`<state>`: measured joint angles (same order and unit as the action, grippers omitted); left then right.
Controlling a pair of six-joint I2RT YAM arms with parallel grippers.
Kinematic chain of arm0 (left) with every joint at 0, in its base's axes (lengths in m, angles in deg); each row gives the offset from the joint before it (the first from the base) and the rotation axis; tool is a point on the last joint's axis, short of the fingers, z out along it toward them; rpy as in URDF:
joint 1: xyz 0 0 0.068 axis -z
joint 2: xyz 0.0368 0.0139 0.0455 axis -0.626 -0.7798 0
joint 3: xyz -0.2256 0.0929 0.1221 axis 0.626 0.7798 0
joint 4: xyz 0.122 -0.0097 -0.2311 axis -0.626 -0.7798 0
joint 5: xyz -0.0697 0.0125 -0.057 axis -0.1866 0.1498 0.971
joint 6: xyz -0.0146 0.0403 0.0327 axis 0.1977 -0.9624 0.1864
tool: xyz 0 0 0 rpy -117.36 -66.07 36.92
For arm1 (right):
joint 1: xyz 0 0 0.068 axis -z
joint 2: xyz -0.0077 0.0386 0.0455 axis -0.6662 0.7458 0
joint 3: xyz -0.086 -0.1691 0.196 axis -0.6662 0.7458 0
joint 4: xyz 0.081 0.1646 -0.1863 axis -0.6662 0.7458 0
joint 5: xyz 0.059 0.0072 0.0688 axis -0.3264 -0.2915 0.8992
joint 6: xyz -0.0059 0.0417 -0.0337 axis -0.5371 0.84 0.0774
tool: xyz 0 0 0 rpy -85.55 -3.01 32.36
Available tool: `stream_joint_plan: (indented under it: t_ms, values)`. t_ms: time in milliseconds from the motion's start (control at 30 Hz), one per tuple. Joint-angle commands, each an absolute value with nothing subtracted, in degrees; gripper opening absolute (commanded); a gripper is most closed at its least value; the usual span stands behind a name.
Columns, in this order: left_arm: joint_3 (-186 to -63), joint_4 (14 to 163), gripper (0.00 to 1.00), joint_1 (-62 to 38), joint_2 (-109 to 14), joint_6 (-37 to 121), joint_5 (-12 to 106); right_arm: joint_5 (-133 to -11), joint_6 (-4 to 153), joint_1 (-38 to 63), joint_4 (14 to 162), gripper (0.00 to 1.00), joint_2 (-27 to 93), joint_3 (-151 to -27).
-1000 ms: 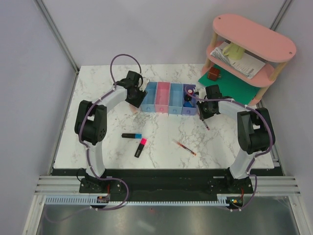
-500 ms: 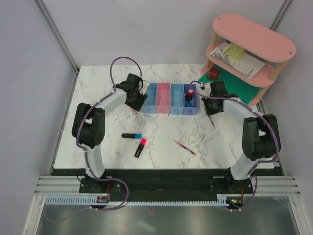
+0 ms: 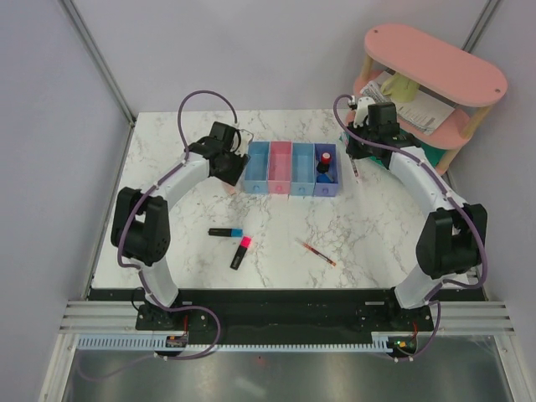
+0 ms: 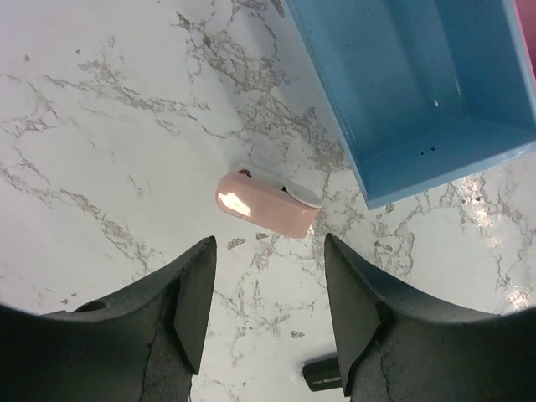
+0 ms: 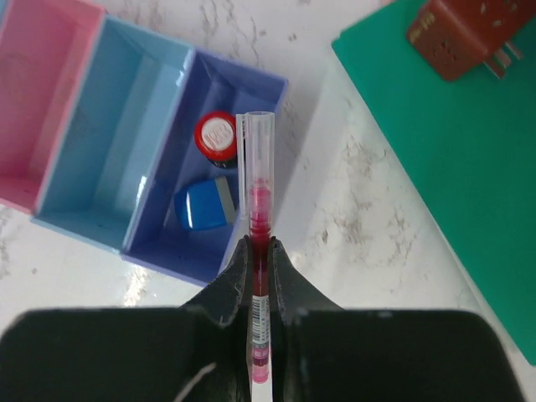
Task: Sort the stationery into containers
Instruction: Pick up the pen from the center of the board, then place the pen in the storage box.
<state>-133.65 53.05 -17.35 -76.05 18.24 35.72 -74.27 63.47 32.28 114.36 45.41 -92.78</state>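
The right gripper moves past the red-capped bottle and down over the empty light blue bin beside the purple-blue (image 3: pixel 328 186) one next.
The containers are a joined row of bins: light blue (image 3: pixel 257 166), pink (image 3: pixel 279 166), light blue (image 3: pixel 301 167) and purple-blue (image 3: pixel 328 186). The purple-blue bin (image 5: pixel 159 255) holds a red-capped black bottle (image 5: pixel 218 134) and a blue-white block (image 5: pixel 205 203). My right gripper (image 5: pixel 260 251) is shut on a thin red pen (image 5: pixel 256 167), held above that bin's right wall. My left gripper (image 4: pixel 268 249) stands open just above the table, the beige eraser (image 4: pixel 264 205) lying ahead of its fingertips beside the leftmost bin (image 4: pixel 419 92). On the marble lie a blue-capped highlighter (image 3: pixel 226 232), a pink-capped highlighter (image 3: pixel 241 252) and a second red pen (image 3: pixel 316 252).
A pink oval two-tier shelf (image 3: pixel 435 63) with papers and a yellow mug stands at the back right, on a green mat (image 5: pixel 452 167). A red-brown block (image 5: pixel 465 33) lies on that mat. Grey walls bound the table at the left and back.
My right arm has carried the red pen from in front of the bins' right end toward the back, alongside the purple-blue bin. The left gripper has barely shifted and is closing.
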Motion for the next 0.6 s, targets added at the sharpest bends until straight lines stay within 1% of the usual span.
stream_joint_plan:
  t_ms: [0,200,400,567]
  values:
    - [-131.8,52.7,0.62,-17.2,-75.0,21.1,34.5,-70.0,66.6,29.5,112.8,0.03,49.9,-98.9]
    - [-132.4,49.8,0.62,-17.3,-78.5,24.4,33.1,-69.4,66.5,24.4,111.2,0.03,56.1,-105.7]
    - [-132.4,49.0,0.62,-17.3,-79.8,25.5,33.4,-67.9,67.0,22.6,110.8,0.04,62.8,-111.1]
    - [-132.4,49.0,0.62,-17.6,-80.9,25.7,33.3,-67.2,67.1,21.8,109.5,0.03,66.4,-112.4]
